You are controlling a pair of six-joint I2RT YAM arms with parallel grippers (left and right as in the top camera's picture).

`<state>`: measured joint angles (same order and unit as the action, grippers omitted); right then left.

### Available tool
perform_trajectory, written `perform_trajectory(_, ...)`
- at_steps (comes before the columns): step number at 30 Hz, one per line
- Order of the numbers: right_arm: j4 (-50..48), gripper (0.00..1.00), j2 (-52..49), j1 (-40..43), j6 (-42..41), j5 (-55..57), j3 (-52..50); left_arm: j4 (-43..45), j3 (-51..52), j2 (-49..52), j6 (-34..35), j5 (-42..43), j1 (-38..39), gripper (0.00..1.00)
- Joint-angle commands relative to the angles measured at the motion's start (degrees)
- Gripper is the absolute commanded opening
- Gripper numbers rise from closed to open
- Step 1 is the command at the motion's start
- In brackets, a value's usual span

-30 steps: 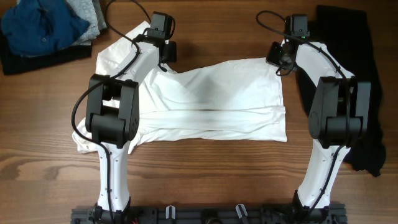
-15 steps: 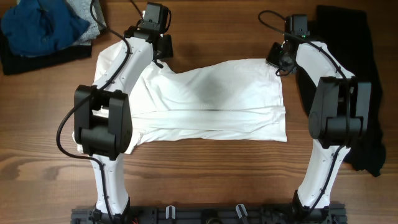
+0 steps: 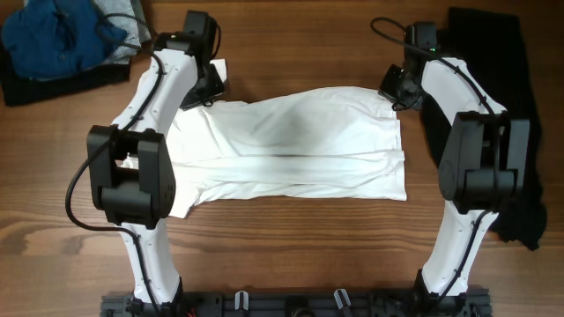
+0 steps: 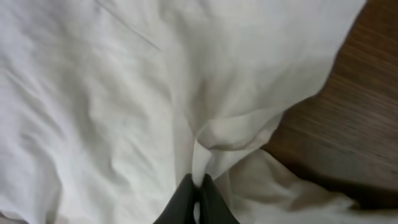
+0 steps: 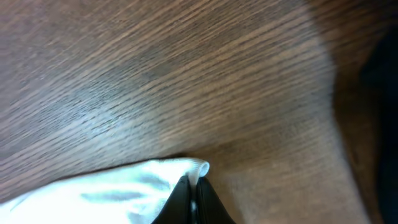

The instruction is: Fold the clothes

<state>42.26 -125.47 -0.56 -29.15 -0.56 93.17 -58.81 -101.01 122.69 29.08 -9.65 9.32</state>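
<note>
My left gripper draws back and left in the overhead view over the T-shirt's wrinkled end next, then releases, as the T-shirt's far edge is wavy.
The white T-shirt (image 3: 300, 145) lies across the middle of the table, folded lengthwise, with wrinkles and a crease along its length. My left gripper (image 3: 204, 86) is at its far left corner, shut on a pinch of the white fabric (image 4: 205, 149); the jaws (image 4: 198, 198) show cloth between them. My right gripper (image 3: 398, 91) is at the shirt's far right corner, shut on its hemmed edge (image 5: 155, 180); the jaws (image 5: 191, 194) pinch the white corner above bare wood. No striped part shows.
A blue garment (image 3: 62, 35) on grey and black folded clothes sits at the far left corner. A black garment (image 3: 511, 114) lies along the right side, close behind my right arm. Bare wood lies in front of the shirt.
My left gripper has moved left and a little toward the front with the shirt's corner, pulling the left part of the shirt with it. The right arm has hardly moved.
</note>
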Motion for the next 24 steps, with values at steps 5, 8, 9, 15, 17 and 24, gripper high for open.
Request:
perform_trajectory(5, 2.43, 0.04, 5.70, -0.17, -1.07, 1.16, 0.15, -3.13, -0.90, -1.86, 1.86, -0.68, -3.98, 0.04)
perform_trajectory(8, 3.72, 0.04, 5.70, -0.17, -2.73, 1.53, 0.15, -4.02, -0.90, -1.86, 1.86, -0.48, -4.90, 0.04)
perform_trajectory(9, 3.96, 0.04, 5.70, -0.17, -2.86, 1.46, 0.15, -4.52, -0.90, -1.86, 1.86, -0.48, -5.11, 0.04)
perform_trajectory(15, 6.38, 0.04, 6.03, -0.17, -4.07, 1.42, 0.15, -7.96, -0.90, -2.12, 1.88, -0.50, -5.49, 0.04)
perform_trajectory(17, 8.04, 0.04, 6.49, -0.17, -5.68, 1.42, 0.15, -9.51, -0.90, -2.62, 1.90, -0.52, -5.49, 0.04)
perform_trajectory(24, 13.53, 0.04, 8.79, -0.17, -7.48, 1.46, 0.15, -15.13, -0.90, -4.59, 4.87, -6.91, -6.14, 0.04)
